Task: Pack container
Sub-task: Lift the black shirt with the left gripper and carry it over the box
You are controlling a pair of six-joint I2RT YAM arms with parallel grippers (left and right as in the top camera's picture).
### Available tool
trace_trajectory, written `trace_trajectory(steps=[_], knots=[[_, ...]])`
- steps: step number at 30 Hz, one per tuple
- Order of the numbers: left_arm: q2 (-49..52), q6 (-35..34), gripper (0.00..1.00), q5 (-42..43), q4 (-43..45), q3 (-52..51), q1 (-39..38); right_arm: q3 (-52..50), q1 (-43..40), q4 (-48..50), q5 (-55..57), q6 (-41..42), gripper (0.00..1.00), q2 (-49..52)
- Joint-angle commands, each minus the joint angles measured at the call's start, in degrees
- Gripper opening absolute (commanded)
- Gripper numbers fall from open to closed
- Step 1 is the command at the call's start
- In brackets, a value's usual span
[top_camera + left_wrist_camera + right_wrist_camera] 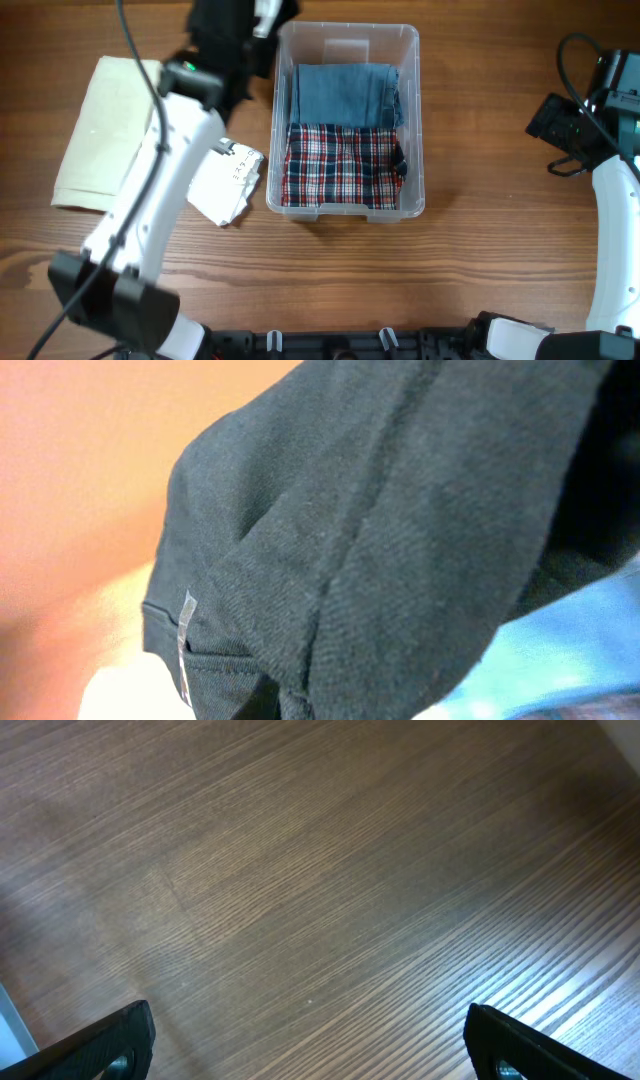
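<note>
My left gripper will next move the dark grey garment across the container's side and down over the blue garment (pixel 345 92).
The clear container (pixel 413 120) stands in the middle of the table. Inside lie a folded blue garment (pixel 345 95) at the far end and a red plaid garment (pixel 340 165) at the near end. My left gripper (pixel 238 55) is raised by the container's far left corner and is shut on a dark grey garment (pixel 222 25). That garment (pixel 400 530) fills the left wrist view and hides the fingers. My right gripper (pixel 310 1045) is open and empty over bare wood, far to the right of the container (pixel 560 125).
A folded cream cloth (pixel 100 130) lies at the left of the table. A crumpled white garment (pixel 228 182) lies between it and the container's left wall. The left arm (pixel 150 200) stretches over both.
</note>
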Motion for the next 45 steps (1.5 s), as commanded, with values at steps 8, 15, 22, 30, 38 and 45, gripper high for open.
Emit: trace_trajectory(steps=[8,15,22,30,38,45], knots=[[-2.5,-26.4,0.04,-14.1,5.2,0.2,-22.1,1.0,0.0,0.2,1.0,0.0,1.0,-0.5],[2.8,-34.6,0.04,-19.2,4.9,0.2,-21.9,1.0,0.0,0.2,1.0,0.0,1.0,-0.5],[9.2,-34.9,0.04,-20.2,3.8,0.2,-21.6,1.0,0.0,0.2,1.0,0.0,1.0,-0.5],[14.0,-35.1,0.04,-25.5,2.1,0.2,-20.9,1.0,0.0,0.2,1.0,-0.1,1.0,-0.5],[18.6,-37.2,0.04,-15.2,5.3,0.2,-18.8,1.0,0.0,0.2,1.0,-0.1,1.0,-0.5],[19.5,-40.2,0.04,-7.4,8.6,0.2,-18.3,1.0,0.0,0.2,1.0,-0.1,1.0,-0.5]])
